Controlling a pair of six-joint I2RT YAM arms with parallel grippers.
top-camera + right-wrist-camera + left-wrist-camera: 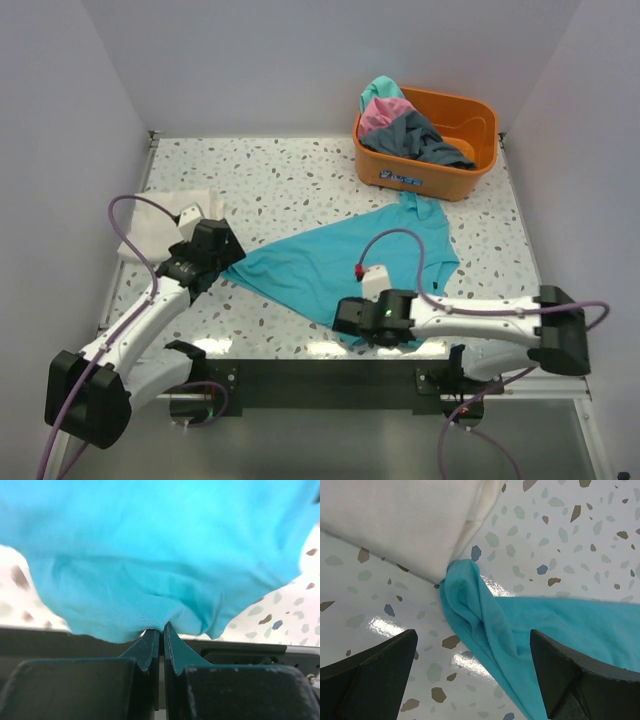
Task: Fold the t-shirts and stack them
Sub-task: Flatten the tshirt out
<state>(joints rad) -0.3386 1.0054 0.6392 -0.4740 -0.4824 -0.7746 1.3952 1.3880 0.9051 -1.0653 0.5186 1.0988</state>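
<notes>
My left gripper comes down next onto the bunched corner of the teal t-shirt, below and to its right in the top view, with a raised fold to pinch.
A teal t-shirt [340,265] lies spread in a rough triangle on the speckled table. Its left corner [465,587] touches a folded cream-white t-shirt [165,215] [405,520]. My left gripper [226,266] [472,645] hovers open over that corner, one finger on each side of the bunched cloth. My right gripper [352,335] [161,627] is at the shirt's near edge. Its jaws are pressed together on the puckered hem of the teal t-shirt [150,545]. A pink t-shirt [378,112], a dark grey one [420,135] and another teal one [383,88] are heaped in the tub.
The orange plastic tub [420,170] stands at the back right of the table. The black front rail [320,385] runs close to my right gripper. White walls close in the table on three sides.
</notes>
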